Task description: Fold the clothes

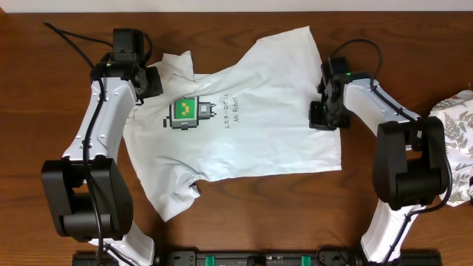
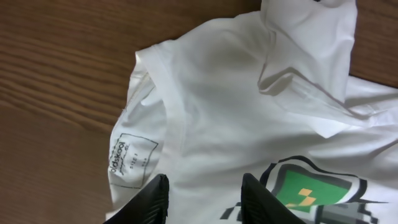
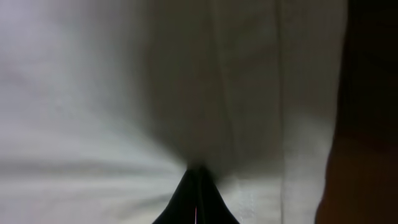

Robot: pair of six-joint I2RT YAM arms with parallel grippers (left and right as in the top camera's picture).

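Next, my right gripper drags the hem onto the bare wood and releases it, as that wood lies to the gripper's right in the overhead view.
A white T-shirt (image 1: 251,111) with a green pixel-robot print (image 1: 186,113) lies spread flat on the brown wooden table, collar to the left and hem to the right. My left gripper (image 1: 153,81) is open above the collar area. In the left wrist view its fingers (image 2: 208,198) straddle white fabric (image 2: 236,112) beside the neck label (image 2: 129,158). My right gripper (image 1: 323,116) sits at the hem edge. In the right wrist view its fingers (image 3: 198,190) are shut together, pinching the white cloth (image 3: 124,93), which puckers around the tips.
A leaf-patterned cloth (image 1: 460,137) lies at the table's right edge. A black rail (image 1: 259,258) runs along the front edge. Bare wood (image 1: 281,214) shows in front of the shirt and to its left (image 2: 56,93).
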